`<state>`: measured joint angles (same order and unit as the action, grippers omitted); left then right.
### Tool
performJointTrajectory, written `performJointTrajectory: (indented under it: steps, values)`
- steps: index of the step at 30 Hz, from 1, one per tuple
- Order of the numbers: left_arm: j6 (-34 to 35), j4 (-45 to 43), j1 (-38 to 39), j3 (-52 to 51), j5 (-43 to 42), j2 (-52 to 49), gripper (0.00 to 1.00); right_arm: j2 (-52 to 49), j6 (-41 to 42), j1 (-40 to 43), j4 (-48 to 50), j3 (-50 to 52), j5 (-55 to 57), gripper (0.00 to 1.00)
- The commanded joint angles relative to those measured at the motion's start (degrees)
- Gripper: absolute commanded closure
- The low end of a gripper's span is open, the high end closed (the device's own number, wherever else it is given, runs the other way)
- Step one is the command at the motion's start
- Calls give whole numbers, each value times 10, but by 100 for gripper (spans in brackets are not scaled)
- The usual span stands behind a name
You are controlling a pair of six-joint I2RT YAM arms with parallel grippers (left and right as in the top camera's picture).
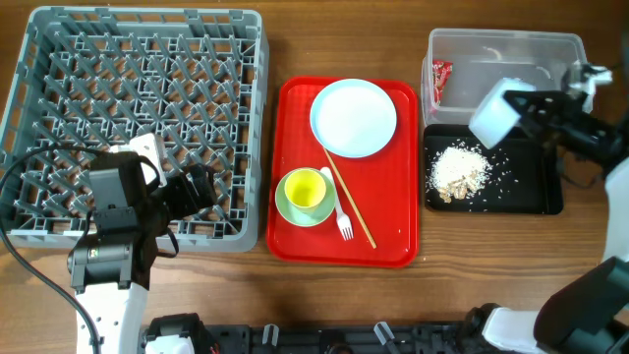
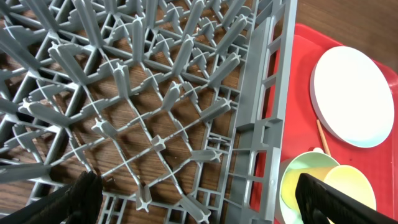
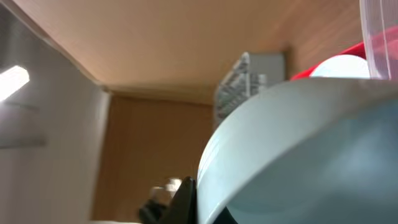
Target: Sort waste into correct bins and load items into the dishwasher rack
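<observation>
My right gripper will next swing left in the overhead view to the white plate (image 1: 354, 118) (image 3: 344, 67), turn the bowl upright, lower and release it, since the scraps are dumped.
My right gripper (image 1: 531, 108) is shut on the rim of the small white bowl (image 1: 497, 114) and holds it tilted above the black tray (image 1: 536, 192), where the beige food scraps (image 1: 457, 172) lie. The bowl fills the lower right of the right wrist view (image 3: 311, 149). The clear tub (image 1: 511, 54) holds the red wrapper (image 1: 441, 81). I do not see the white paper scrap. My left gripper (image 2: 199, 205) is open and empty over the near right corner of the grey rack (image 1: 59, 59). The red serving tray (image 1: 295, 167) carries the white plate (image 1: 354, 118), the green bowl (image 1: 287, 205) with the yellow cup (image 1: 305, 189) inside, and the white fork (image 1: 342, 218).
A wooden chopstick (image 1: 350, 205) lies aslant on the red tray beside the fork. The left wrist view shows the rack's right wall (image 2: 273, 99), the plate (image 2: 351, 96), the green bowl (image 2: 297, 177) and the cup (image 2: 351, 183). Cables run along the table's front.
</observation>
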<state>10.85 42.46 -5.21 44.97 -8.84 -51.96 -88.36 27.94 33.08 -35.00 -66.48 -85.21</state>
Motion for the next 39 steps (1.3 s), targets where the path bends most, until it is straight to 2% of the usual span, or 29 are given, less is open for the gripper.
performJointTrajectory:
  steps: [1,3,6,9,11,19,23,29,34,39]
  values:
    - [3,-2,2,11,-7,-2,0,-7,52,30,18,-3,-40,96]
    - [3,-2,2,11,-7,-2,0,-7,86,33,18,-3,-28,96]
    - [3,-2,2,11,-7,-2,0,-2,69,28,114,-2,-78,96]
    - [3,-2,2,11,-7,-2,0,-3,142,27,142,-2,-78,96]
    - [3,-2,2,11,-7,-2,0,-3,142,27,179,-1,-71,96]
    - [3,-2,2,11,-7,-2,0,-4,159,23,174,-1,-17,96]
    - [3,-2,2,11,-7,-2,0,-4,112,10,92,-1,92,95]
    - [3,-2,2,11,-7,-2,0,-2,-43,-51,-34,-2,216,96]
    - [3,-2,2,11,-7,-2,0,21,-85,-112,-63,-17,287,96]
    - [3,-2,2,11,-7,-2,0,37,-115,-218,-123,-107,437,96]
